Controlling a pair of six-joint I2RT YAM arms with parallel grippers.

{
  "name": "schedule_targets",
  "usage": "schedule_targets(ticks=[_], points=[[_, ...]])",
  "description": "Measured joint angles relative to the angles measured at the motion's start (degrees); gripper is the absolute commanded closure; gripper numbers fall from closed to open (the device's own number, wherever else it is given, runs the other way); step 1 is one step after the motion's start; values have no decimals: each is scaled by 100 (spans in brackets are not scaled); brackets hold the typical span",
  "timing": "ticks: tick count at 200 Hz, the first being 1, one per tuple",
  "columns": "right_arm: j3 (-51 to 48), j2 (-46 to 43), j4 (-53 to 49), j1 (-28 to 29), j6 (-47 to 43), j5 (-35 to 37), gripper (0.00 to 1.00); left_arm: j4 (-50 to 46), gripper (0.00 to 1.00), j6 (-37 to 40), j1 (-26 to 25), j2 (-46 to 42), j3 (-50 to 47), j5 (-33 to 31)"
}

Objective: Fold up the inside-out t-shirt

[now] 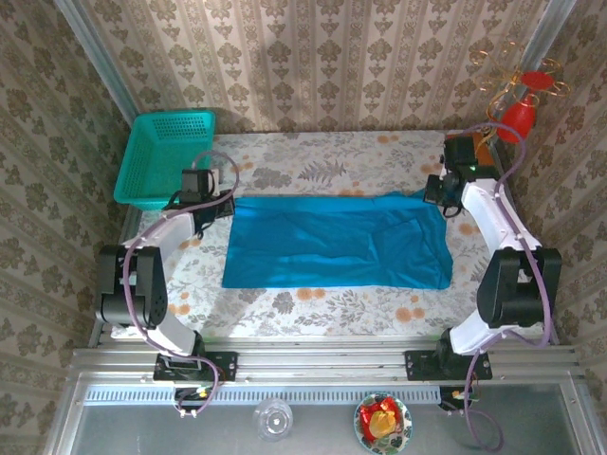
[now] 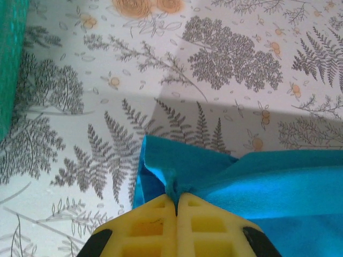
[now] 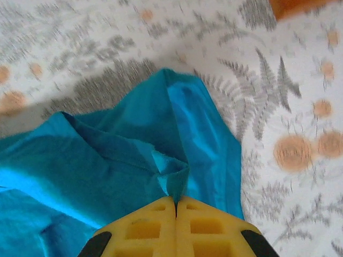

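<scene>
I will pull my right gripper back over the t-shirt next, just inside its far corner [image 1: 433, 224], and let go of the fold there, because the pinched cloth is raised and bunched up.
The teal-blue t-shirt [image 1: 337, 242] lies spread as a wide rectangle across the middle of the floral table. My left gripper [image 1: 220, 201] is at its far left corner, shut on a pinch of the t-shirt [image 2: 182, 176] between yellow fingers [image 2: 147, 225]. My right gripper [image 1: 438, 194] is at the far right corner, likewise shut on a fold of the t-shirt [image 3: 177, 176], yellow fingers [image 3: 206, 227] pressed together. Both held corners are slightly raised and bunched.
A teal mesh basket [image 1: 163, 156] stands at the far left, close behind the left gripper, its edge [image 2: 10, 64] in the left wrist view. A red ornament [image 1: 520, 109] hangs at the far right. A cup [image 1: 273, 417] and a bowl [image 1: 383, 422] sit below the rail.
</scene>
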Motion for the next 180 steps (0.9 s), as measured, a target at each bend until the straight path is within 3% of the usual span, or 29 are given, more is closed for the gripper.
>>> schedule_targets(ticks=[78, 105, 113, 123, 131, 180], points=[[-1281, -1047, 28, -116, 608, -13, 100, 50, 100, -407, 33, -721, -787, 68], [-1690, -1349, 118, -140, 872, 4, 100, 66, 87, -568, 37, -920, -1128, 81], [-1823, -1414, 127, -142, 951, 28, 93, 66, 82, -629, 37, -973, -1224, 90], [-1989, -1506, 129, -144, 1104, 101, 73, 55, 75, -684, 37, -1047, -1342, 92], [-2109, -1602, 127, -144, 1193, 160, 66, 42, 74, -739, 39, -1113, -1423, 87], [-2061, -2017, 166, 131, 1325, 210, 64, -181, 72, -850, 48, -1609, -1493, 94]])
